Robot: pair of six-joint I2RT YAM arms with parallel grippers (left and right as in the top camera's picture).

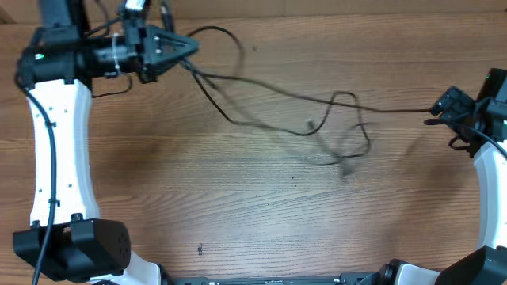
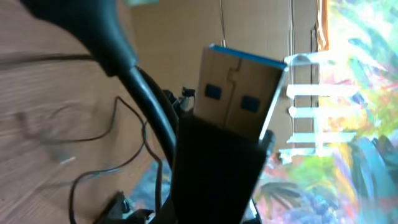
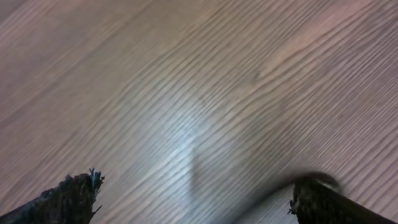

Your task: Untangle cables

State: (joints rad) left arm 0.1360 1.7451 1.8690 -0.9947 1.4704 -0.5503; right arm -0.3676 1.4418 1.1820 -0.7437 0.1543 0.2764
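The plug is up off the wood, and its cables are trailing. I should lower my left gripper next, tilt it down toward the table, and open it.
Thin black cables (image 1: 269, 85) run from the top left across the wooden table to a loose tangle (image 1: 348, 146) right of centre. One strand carries on to the right edge. My left gripper (image 1: 188, 47) is raised at the top left and shut on a cable's plug. In the left wrist view that plug is a silvery USB plug (image 2: 239, 93) with a black housing (image 2: 217, 180) filling the jaws, and more cables (image 2: 106, 134) lie below. My right gripper (image 1: 438, 108) hovers at the far right by the strand's end. Its fingers (image 3: 68, 196) stand open over bare wood.
The wooden table (image 1: 238, 198) lies under both arms. The left arm's white link (image 1: 59, 150) runs down the left side and the right arm's white link (image 1: 491, 198) down the right. A colourful backdrop (image 2: 354, 124) shows beyond the plug.
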